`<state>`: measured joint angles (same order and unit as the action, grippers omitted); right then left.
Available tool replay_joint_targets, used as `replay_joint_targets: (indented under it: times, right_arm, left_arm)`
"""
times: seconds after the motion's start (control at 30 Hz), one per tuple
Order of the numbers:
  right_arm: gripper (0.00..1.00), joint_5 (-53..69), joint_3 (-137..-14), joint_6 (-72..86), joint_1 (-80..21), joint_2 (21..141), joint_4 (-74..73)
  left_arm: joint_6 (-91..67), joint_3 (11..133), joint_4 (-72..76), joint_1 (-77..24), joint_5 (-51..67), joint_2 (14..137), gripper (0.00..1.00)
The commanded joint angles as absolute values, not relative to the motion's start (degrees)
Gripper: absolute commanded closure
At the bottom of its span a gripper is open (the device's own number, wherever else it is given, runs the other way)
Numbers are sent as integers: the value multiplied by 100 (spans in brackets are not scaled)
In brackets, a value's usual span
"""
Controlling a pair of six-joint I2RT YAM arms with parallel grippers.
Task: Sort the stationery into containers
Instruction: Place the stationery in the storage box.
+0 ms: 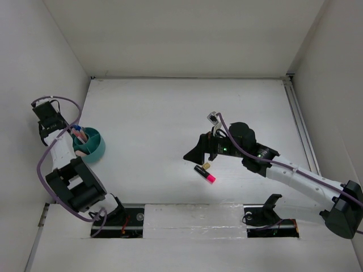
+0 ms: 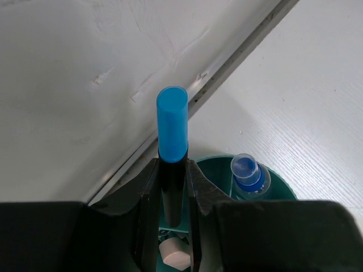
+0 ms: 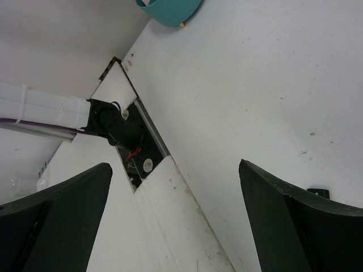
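My left gripper is holding the upright marker above the organizer's free section (image 2: 213,172), between the blue-capped pen (image 2: 248,173) and the tan bit. Next, it will lower the marker into that section and let go of it.
The round teal organizer (image 1: 96,152) stands at the table's left edge. My left gripper (image 1: 75,132) is over it, shut on a black marker with a blue end (image 2: 172,127) held upright, its lower end still above the organizer (image 2: 218,162). A clear blue-capped pen (image 2: 248,173) and a tan eraser-like bit (image 2: 174,253) sit inside. Pink pens (image 1: 84,136) stand in it too. My right gripper (image 1: 193,154) is open and empty at mid-table. A black marker with a pink end (image 1: 205,174) lies just below it, with a small tan bit (image 1: 206,165) beside it.
The white side wall (image 2: 74,85) rises right behind the organizer. In the right wrist view the open gripper (image 3: 176,187) faces the left arm's base (image 3: 116,127) and the front rail, with the organizer (image 3: 170,11) far off.
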<state>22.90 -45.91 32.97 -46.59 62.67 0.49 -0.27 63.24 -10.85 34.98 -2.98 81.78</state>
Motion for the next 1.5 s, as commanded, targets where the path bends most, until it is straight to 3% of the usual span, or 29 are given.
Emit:
replay_joint_targets:
  times: [0.0,0.57,0.83,1.47]
  right_arm:
    - [0,2259,-4544,3243,-4711,6249,290]
    - [0,2259,-4544,3190,-4711,6144,290]
    - [0,2259,-4544,3190,-4711,6091,290]
    - [0,2259,-4544,3190,-4711,6038,290]
  left_arm:
    - [-53,6162,-792,3524,-264,7998,100]
    - [-53,5590,-299,3524,-185,7813,100]
    - [-105,5423,-185,3524,-237,7708,95]
    - [-229,5353,88,3472,-431,7708,98]
